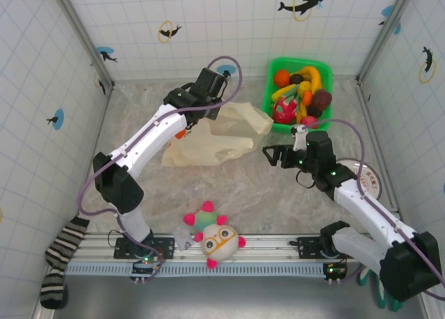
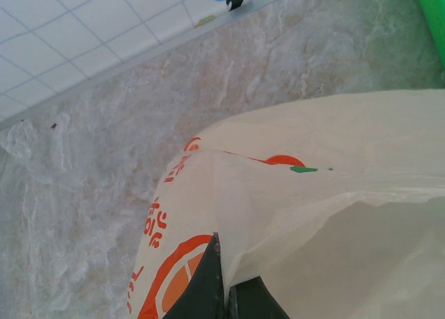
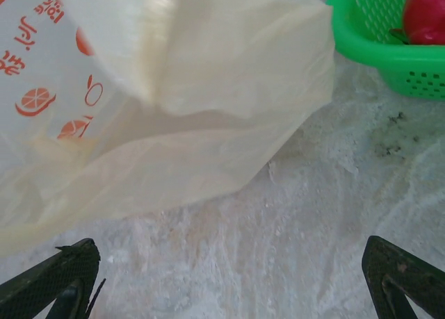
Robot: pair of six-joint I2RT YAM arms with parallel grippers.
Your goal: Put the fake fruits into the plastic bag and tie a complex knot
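My right gripper swings outward next and brings its open fingers around the dark maroon fruit (image 1: 321, 99), since it sits exposed there by the basket's rim.
The plastic bag (image 1: 215, 135) lies crumpled on the table's middle, pale yellow with orange prints. My left gripper (image 1: 207, 112) is at its far left edge and is shut on a fold of the film. In the left wrist view the dark jaws (image 2: 226, 295) pinch the bag (image 2: 334, 194), whose mouth gapes to the right. The fake fruits (image 1: 306, 90) (image 1: 275, 117) are piled in a green basket. My right gripper (image 1: 274, 154) hovers open just right of the bag. Its fingers (image 3: 55, 284) stand wide apart over bare table, short of the bag (image 3: 174, 110). A red dragon fruit and a round red fruit (image 3: 424, 13) show in the basket (image 3: 375, 41).
A white plush ball (image 1: 217, 241) with pink knobs sits at the near edge between the arm bases. A striped sock (image 1: 62, 253) hangs at the near left. A round white item (image 1: 368, 180) lies by the right wall. Tiled walls close in three sides.
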